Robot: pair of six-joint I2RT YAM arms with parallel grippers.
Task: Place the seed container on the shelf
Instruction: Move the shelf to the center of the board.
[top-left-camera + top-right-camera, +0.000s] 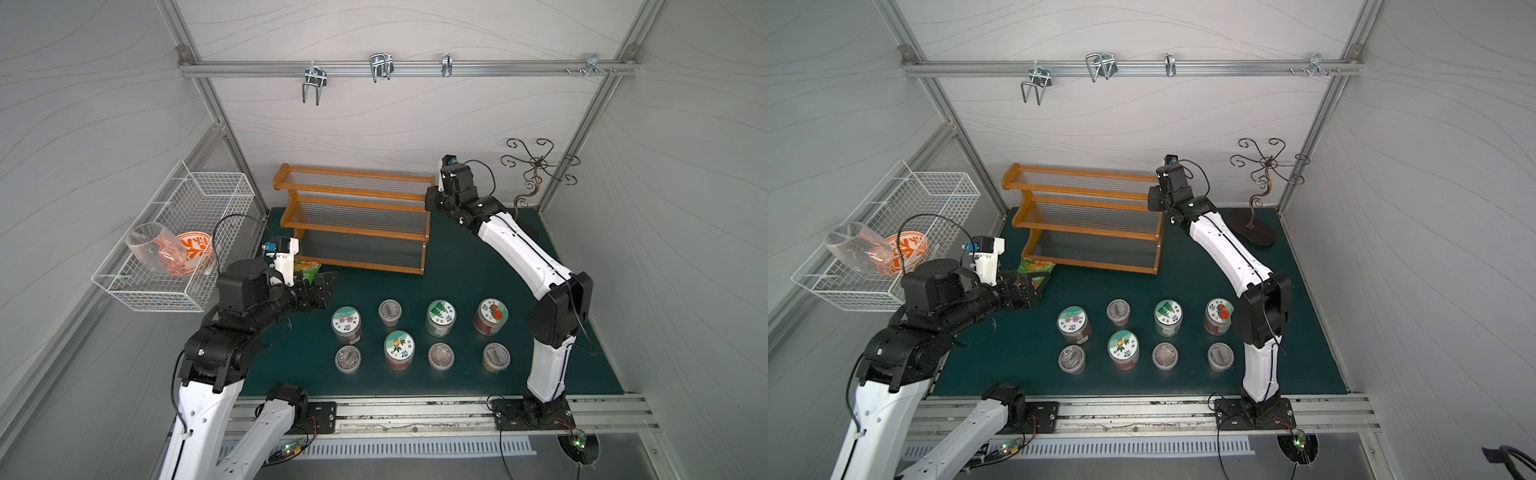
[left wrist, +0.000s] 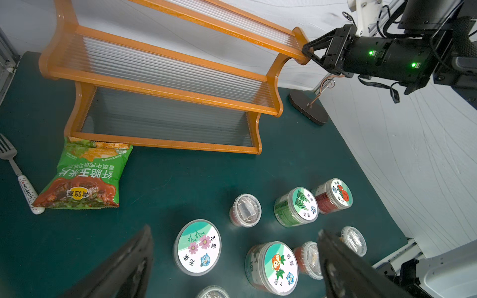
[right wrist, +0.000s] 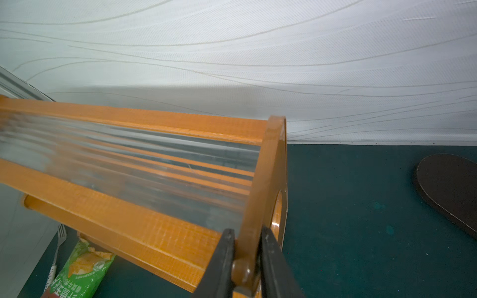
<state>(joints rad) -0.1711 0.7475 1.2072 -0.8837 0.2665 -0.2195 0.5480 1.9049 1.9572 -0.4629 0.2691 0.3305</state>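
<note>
The shelf (image 1: pixel 353 230) stands crooked. My right gripper drags it toward the hook stand next, on my gripper's side opposite the basket, and releases it.
The shelf (image 1: pixel 353 230) (image 1: pixel 1084 227), an orange-brown three-tier rack with clear ribbed surfaces, stands at the back of the green mat with nothing on its tiers. My right gripper (image 1: pixel 432 196) (image 3: pixel 246 232) is shut on the shelf's right side panel at the top tier; the left wrist view shows the same grip (image 2: pixel 308 51). Several seed containers stand in two rows on the mat in front, among them a pink-flower lid (image 1: pixel 346 320) (image 2: pixel 197 246) and an orange-fruit lid (image 1: pixel 399 347). My left gripper (image 1: pixel 322 286) (image 2: pixel 235 231) hangs open above the mat, left of the containers, holding nothing.
A green snack bag (image 2: pixel 85 178) lies against the shelf's front left corner, with a fork (image 2: pixel 18 172) beside it. A white wire basket (image 1: pixel 178 208) on the left wall holds a glass and an orange bowl. A curled metal hook stand (image 1: pixel 1252 226) stands back right.
</note>
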